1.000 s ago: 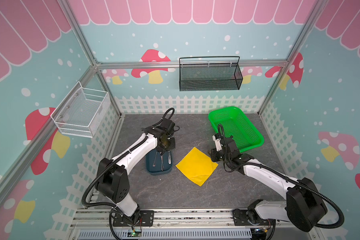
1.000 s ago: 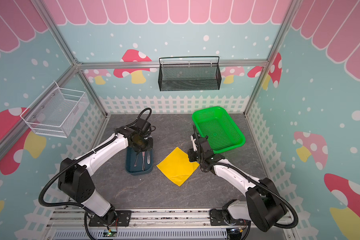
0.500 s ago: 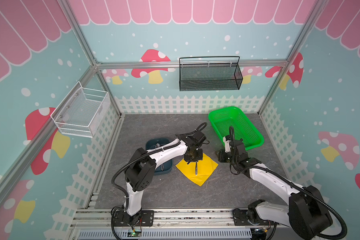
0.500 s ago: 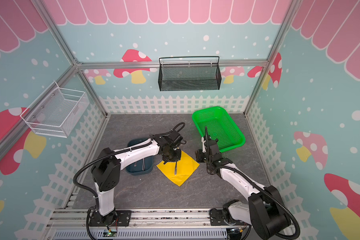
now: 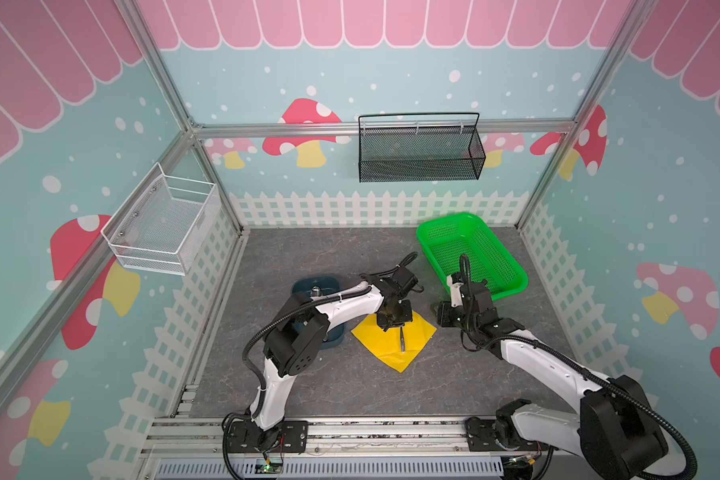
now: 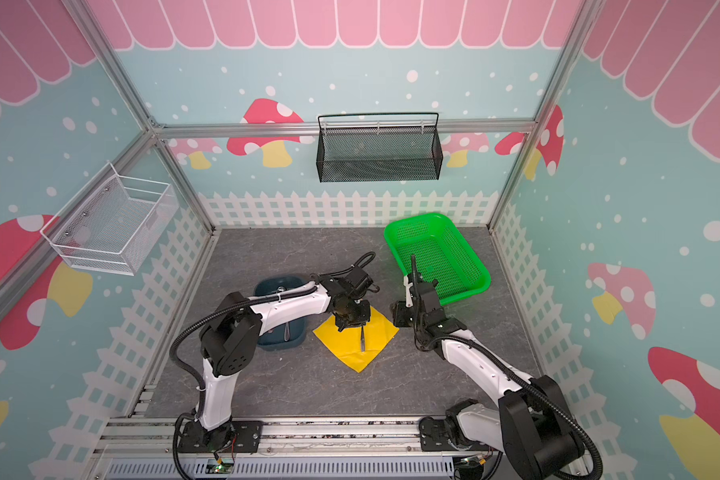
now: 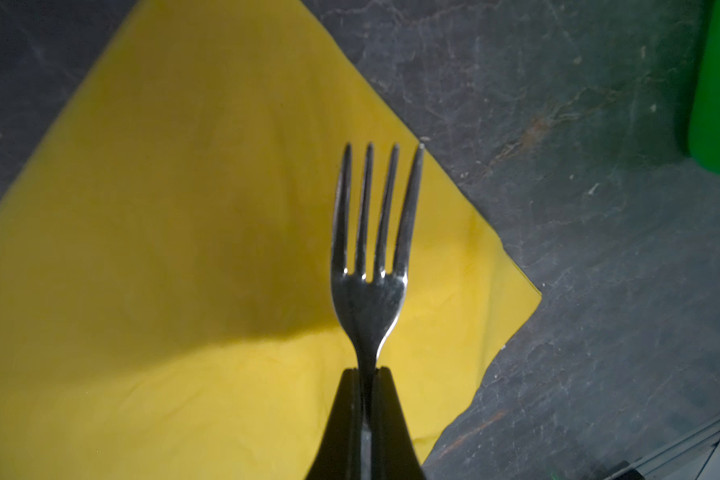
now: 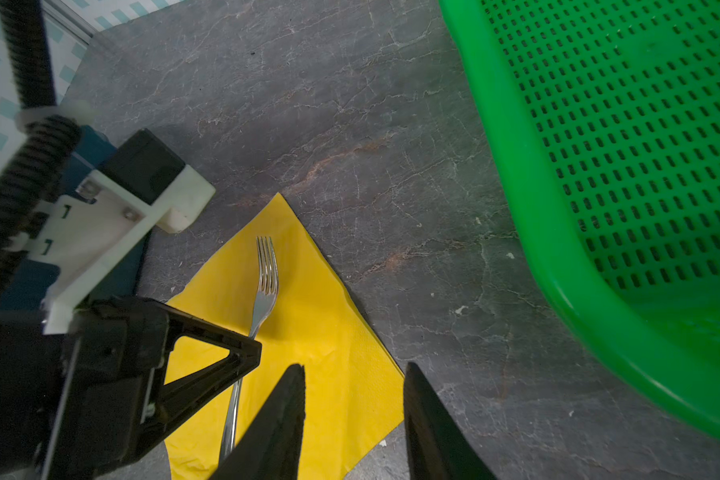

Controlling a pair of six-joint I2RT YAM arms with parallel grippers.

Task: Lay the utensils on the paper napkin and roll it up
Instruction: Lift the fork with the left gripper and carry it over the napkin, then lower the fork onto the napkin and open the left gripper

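Observation:
My left gripper has the fork hanging over the yellow paper already, so next it should ease outward and down onto the napkin's far half (image 5: 417, 321) (image 7: 296, 188) and let go of the fork's neck there.
The paper napkin (image 5: 373, 343) (image 6: 338, 344) lies flat as a yellow diamond on the grey table. My left gripper (image 5: 393, 319) (image 6: 351, 316) (image 7: 366, 374) hovers over its far half, shut on the neck of a silver fork (image 7: 368, 291) (image 8: 266, 286) (image 5: 401, 340). The tines lie low over the napkin; whether they touch it I cannot tell. My right gripper (image 5: 440, 315) (image 8: 355, 368) stands open beside the napkin's right corner, holding nothing. Other silver utensils (image 6: 285, 332) rest in the dark blue tray (image 5: 304, 284), largely hidden by my left arm.
A green perforated basket (image 5: 512, 286) (image 8: 516, 208) stands at the back right, close behind my right gripper. A black mesh basket (image 5: 418, 166) hangs on the back wall. A white wire basket (image 5: 163, 232) hangs on the left wall.
My left arm swung from over the blue tray to above the napkin, bringing the fork with it. My right gripper drew back from the napkin's right side to just off its right corner.

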